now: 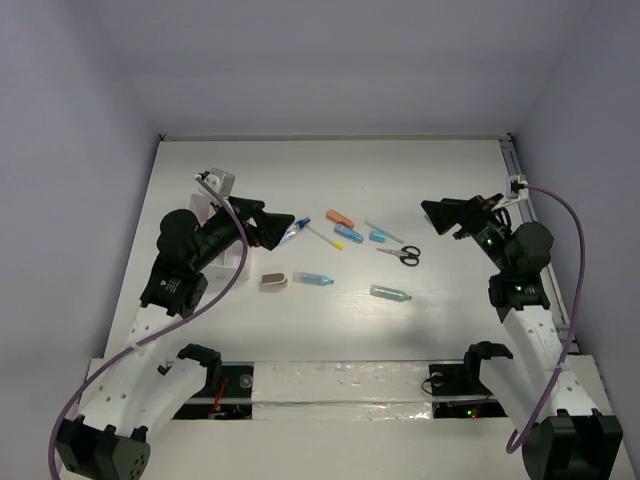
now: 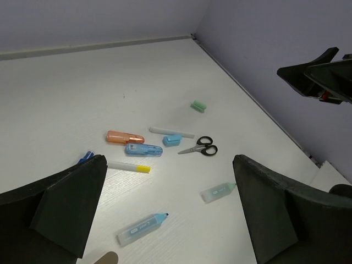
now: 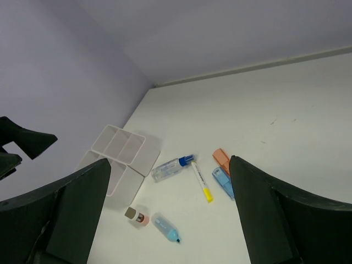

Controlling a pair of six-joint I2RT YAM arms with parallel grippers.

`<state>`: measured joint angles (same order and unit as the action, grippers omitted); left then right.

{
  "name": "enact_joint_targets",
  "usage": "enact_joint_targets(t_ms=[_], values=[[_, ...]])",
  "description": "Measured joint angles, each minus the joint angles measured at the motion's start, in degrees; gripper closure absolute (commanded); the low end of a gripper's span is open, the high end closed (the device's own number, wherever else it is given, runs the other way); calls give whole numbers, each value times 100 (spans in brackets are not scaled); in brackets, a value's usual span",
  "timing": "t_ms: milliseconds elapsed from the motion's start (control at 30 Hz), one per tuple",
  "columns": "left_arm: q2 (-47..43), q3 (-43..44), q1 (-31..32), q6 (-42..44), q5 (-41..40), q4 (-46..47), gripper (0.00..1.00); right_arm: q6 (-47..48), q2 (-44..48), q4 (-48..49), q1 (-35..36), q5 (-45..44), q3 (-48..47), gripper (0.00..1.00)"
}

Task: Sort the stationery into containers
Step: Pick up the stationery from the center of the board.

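My left gripper's fingers still point across the table, high above the bottle, so next it should tilt downward and lower onto the bottle's blue cap end (image 1: 302,224) (image 2: 86,157).
The stationery lies loose mid-table: a clear bottle with a blue cap (image 1: 293,232), an orange capsule (image 1: 340,216), a blue capsule (image 1: 347,233), a yellow-tipped white pen (image 1: 325,237), black-handled scissors (image 1: 402,254), a tan-grey block (image 1: 274,281), a blue highlighter (image 1: 315,277) and a teal highlighter (image 1: 390,293). The white divided box (image 3: 118,151) sits at the left, partly under my left arm. My left gripper (image 1: 280,228) is open and empty above the bottle. My right gripper (image 1: 432,212) is open and empty, raised to the right of the scissors.
A small green piece (image 2: 198,105) lies alone farther back toward the right wall. A thin white pen (image 2: 171,131) and a small blue piece (image 2: 172,139) lie beside the scissors (image 2: 200,147). Grey walls close the table's left, back and right sides.
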<state>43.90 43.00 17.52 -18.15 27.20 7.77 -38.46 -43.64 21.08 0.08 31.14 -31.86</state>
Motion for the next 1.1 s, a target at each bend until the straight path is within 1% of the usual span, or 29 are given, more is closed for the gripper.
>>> enact_joint_targets(t_ms=[133, 300, 367, 400, 433, 467, 500, 600, 733, 833, 867, 967, 1100], values=[[208, 109, 0, 15, 55, -28, 1, -22, -55, 26, 0, 9, 0, 6], [828, 354, 0, 4, 127, 11, 1, -107, -240, 85, 0, 81, 11, 6], [1141, 501, 0, 7, 118, 7, 11, -140, -293, 96, 13, 85, 22, 6], [1320, 601, 2, 17, 105, -7, 20, -144, -297, 94, 48, 74, 37, 6], [1504, 704, 11, 13, 72, -24, 35, -138, -286, 87, 83, 50, 57, 6], [1683, 793, 13, -9, 46, -26, 54, -118, -271, 83, 120, 28, 72, 6], [1886, 890, 46, -48, -9, -46, 57, -92, -249, 66, 168, -9, 81, 6], [2354, 1137, 223, 15, -267, -151, 58, 13, -157, 26, 304, -157, 85, 6], [3121, 1812, 839, 328, -1305, -664, 58, 164, -107, -11, 372, -332, 83, 6], [3718, 2238, 1139, 623, -2017, -859, 56, 234, -138, -50, 378, -398, 83, 6], [3888, 2291, 1178, 715, -2201, -898, 54, 254, -162, -72, 378, -413, 83, 6], [4417, 2358, 1191, 988, -2649, -1091, 51, 289, -262, -136, 380, -417, 83, 6], [5123, 2520, 1187, 1320, -2953, -1425, 49, 293, -380, -162, 382, -411, 83, 7]])
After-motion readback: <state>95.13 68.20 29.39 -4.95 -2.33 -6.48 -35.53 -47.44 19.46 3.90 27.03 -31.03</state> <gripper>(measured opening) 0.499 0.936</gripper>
